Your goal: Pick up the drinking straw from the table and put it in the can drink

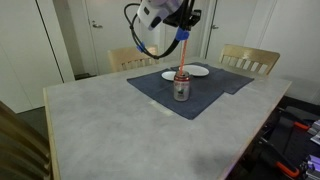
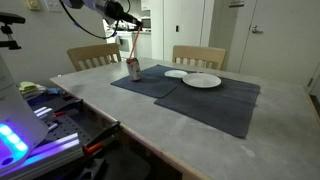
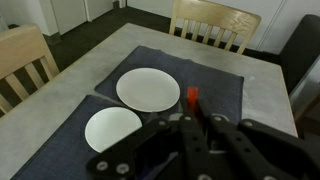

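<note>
The straw's lower end already stands at the can's top (image 1: 181, 74). My gripper will shift slightly toward the white plates, stay above the can, and release.
The red drinking straw (image 1: 184, 50) hangs tilted from my gripper (image 1: 186, 31), its lower end at the top of the can drink (image 1: 181, 86). The red and silver can stands upright on the dark blue mat on the grey table (image 1: 110, 125). In an exterior view the straw (image 2: 131, 48) runs from the gripper (image 2: 137, 23) down to the can (image 2: 133, 69). In the wrist view the gripper (image 3: 194, 118) is shut on the straw, whose red end (image 3: 192, 97) shows between the fingers. The can is hidden there.
Two white plates (image 2: 201, 80) (image 2: 176, 73) lie on the dark blue mat (image 2: 215, 105) beyond the can; they also show in the wrist view (image 3: 147, 89) (image 3: 112, 128). Wooden chairs (image 1: 247, 60) (image 2: 198, 56) stand at the table's far side. Equipment with cables sits beside the table (image 2: 45, 125).
</note>
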Available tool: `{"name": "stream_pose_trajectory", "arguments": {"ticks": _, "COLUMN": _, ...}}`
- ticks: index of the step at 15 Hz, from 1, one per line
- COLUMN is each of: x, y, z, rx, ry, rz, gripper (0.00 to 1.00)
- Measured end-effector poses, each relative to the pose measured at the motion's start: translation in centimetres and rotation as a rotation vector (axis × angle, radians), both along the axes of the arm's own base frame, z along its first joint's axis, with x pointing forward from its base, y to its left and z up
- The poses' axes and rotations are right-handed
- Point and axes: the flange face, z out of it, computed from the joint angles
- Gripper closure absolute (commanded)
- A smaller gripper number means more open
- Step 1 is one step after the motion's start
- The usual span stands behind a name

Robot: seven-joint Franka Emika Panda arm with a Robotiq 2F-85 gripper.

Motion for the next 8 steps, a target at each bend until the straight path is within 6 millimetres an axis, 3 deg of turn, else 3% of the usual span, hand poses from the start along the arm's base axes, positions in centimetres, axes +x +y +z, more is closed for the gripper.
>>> {"name": "stream_pose_trajectory", "arguments": {"ticks": 8, "x": 1.0, "y": -1.3, "z": 0.2, "rx": -0.053, "ry": -0.043, "rz": 0.011, "gripper": 0.98}}
